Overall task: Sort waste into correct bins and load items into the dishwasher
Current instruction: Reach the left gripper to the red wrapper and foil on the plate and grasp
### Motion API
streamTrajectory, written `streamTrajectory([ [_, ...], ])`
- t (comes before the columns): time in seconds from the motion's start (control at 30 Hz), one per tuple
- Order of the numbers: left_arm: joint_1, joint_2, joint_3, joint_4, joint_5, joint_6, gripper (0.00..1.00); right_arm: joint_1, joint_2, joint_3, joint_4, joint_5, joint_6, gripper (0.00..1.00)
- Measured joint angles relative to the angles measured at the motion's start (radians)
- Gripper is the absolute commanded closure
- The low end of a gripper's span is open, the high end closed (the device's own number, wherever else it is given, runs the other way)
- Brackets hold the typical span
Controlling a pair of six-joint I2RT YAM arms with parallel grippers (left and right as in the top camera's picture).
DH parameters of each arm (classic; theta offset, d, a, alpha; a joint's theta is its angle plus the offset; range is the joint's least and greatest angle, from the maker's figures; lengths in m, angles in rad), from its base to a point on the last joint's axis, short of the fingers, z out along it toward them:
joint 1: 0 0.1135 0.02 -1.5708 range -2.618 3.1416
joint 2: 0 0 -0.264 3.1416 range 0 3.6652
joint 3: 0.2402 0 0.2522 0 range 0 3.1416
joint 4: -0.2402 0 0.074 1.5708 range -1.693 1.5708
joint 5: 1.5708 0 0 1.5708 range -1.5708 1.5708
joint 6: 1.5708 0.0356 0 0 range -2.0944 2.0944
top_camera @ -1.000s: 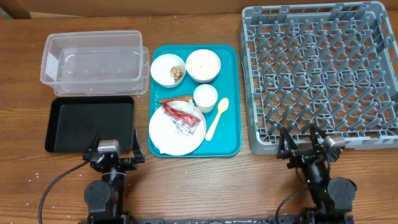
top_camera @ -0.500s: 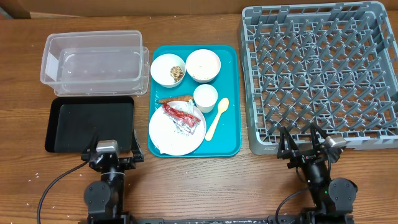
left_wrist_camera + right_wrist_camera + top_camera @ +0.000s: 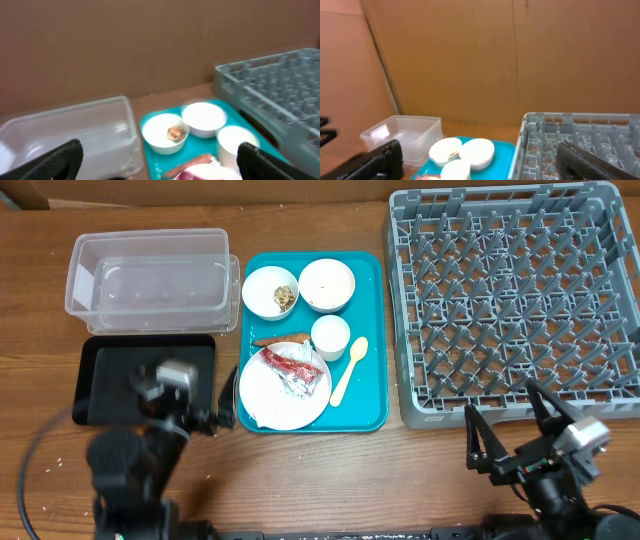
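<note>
The foil wrapper (image 3: 292, 370) (image 3: 189, 175) lies uncovered, so next my left gripper will move outward from the black tray over the plate, then tip downward and lower to it there.
The teal tray (image 3: 372, 395) holds a bowl with brown crumbs (image 3: 270, 292), a bowl with rice (image 3: 327, 284), a white cup (image 3: 331, 335), a pale yellow spoon (image 3: 349, 370) and a plate (image 3: 268, 400). A red-and-silver foil wrapper (image 3: 292, 368) lies on the plate, with the orange-brown stick (image 3: 280, 339) just behind it. The white paper lies crumpled on the plate, under the wrapper. My left gripper (image 3: 188, 412) is open and empty, blurred, over the black tray's (image 3: 105, 365) near right corner. My right gripper (image 3: 510, 432) is open and empty at the grey rack's (image 3: 515, 300) front edge.
The clear tub (image 3: 150, 275) stands behind the black tray. The left wrist view shows the tub (image 3: 65, 130), both bowls (image 3: 162, 132), the cup (image 3: 235, 142) and the rack (image 3: 280, 85). The right wrist view shows the tub (image 3: 402, 132), the bowls (image 3: 477, 151) and the rack (image 3: 580, 140).
Both arms have lifted off their rest poses. The left arm has swung up over the black tray and is blurred. The right arm has shifted right. Nothing on the trays has moved.
</note>
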Motion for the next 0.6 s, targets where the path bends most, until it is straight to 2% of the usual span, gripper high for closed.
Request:
streamTrajectory([
  [0.03, 0.000, 0.072, 0.067, -0.044, 0.020, 0.001, 0.00, 0.000, 0.034, 0.060, -0.055, 0.003, -0.010, 0.00],
  [0.07, -0.004, 0.164, 0.169, -0.155, 0.039, 0.001, 0.00, 0.000, 0.058, 0.098, -0.106, 0.006, -0.015, 0.00],
  [0.1, -0.010, 0.209, 0.214, -0.183, 0.043, 0.003, 0.00, 0.000, 0.095, 0.149, -0.159, 0.009, -0.021, 0.00],
  [0.13, -0.036, 0.313, 0.332, -0.294, 0.049, 0.009, 0.00, 0.000, 0.145, 0.208, -0.194, 0.011, -0.024, 0.00],
  [0.23, -0.134, 0.486, 0.525, -0.488, -0.003, 0.020, 0.00, 0.000, 0.254, 0.329, -0.314, 0.023, -0.032, 0.00],
  [0.3, -0.252, 0.613, 0.644, -0.581, -0.083, 0.024, 0.00, 0.000, 0.349, 0.418, -0.393, 0.032, -0.034, 0.00],
  [0.43, -0.426, 0.799, 0.718, -0.638, -0.203, 0.026, 0.00, 0.000, 0.477, 0.485, -0.459, 0.038, -0.035, 0.00],
  [0.6, -0.495, 1.034, 0.724, -0.640, -0.230, 0.026, 0.00, 0.000, 0.528, 0.485, -0.515, 0.041, -0.035, 0.00],
])
